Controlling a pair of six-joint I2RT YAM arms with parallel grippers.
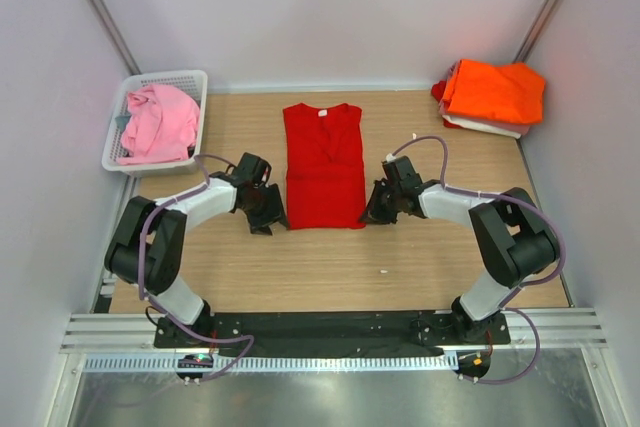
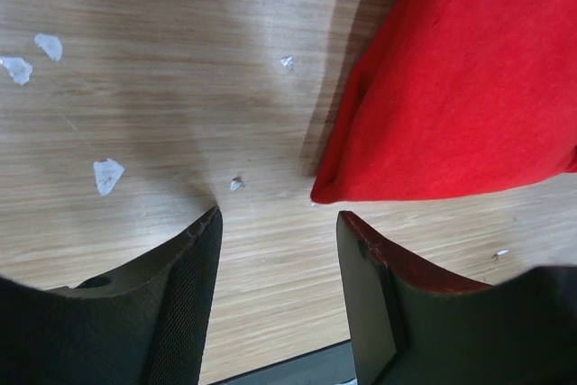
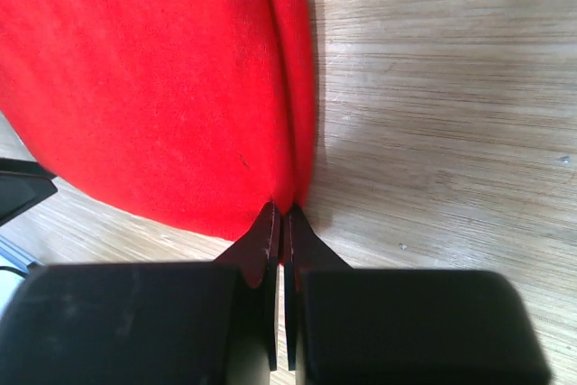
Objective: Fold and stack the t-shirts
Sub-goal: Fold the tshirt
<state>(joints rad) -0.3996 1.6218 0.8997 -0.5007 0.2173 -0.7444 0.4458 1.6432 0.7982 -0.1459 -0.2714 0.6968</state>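
Note:
Next, my right gripper rises, carries the pinched edge outward and releases it over the red t-shirt's collar end [image 1: 344,119], since that lies outward of the gripper.
A bright red t-shirt [image 1: 323,165] lies folded lengthwise into a narrow strip at the table's middle. My left gripper [image 1: 268,215] is open and empty beside its near left corner; in the left wrist view that corner [image 2: 451,87] lies just beyond my fingertips. My right gripper [image 1: 378,209] is shut on the shirt's near right edge [image 3: 287,160], pinching the fold. An orange t-shirt [image 1: 495,92] lies folded on a stack at the back right, with white cloth under it. A pink t-shirt [image 1: 157,122] is bunched in the basket.
A white mesh basket [image 1: 192,82] stands at the back left. White walls close in the table on three sides. Small white flecks [image 2: 106,175] dot the wood by my left gripper.

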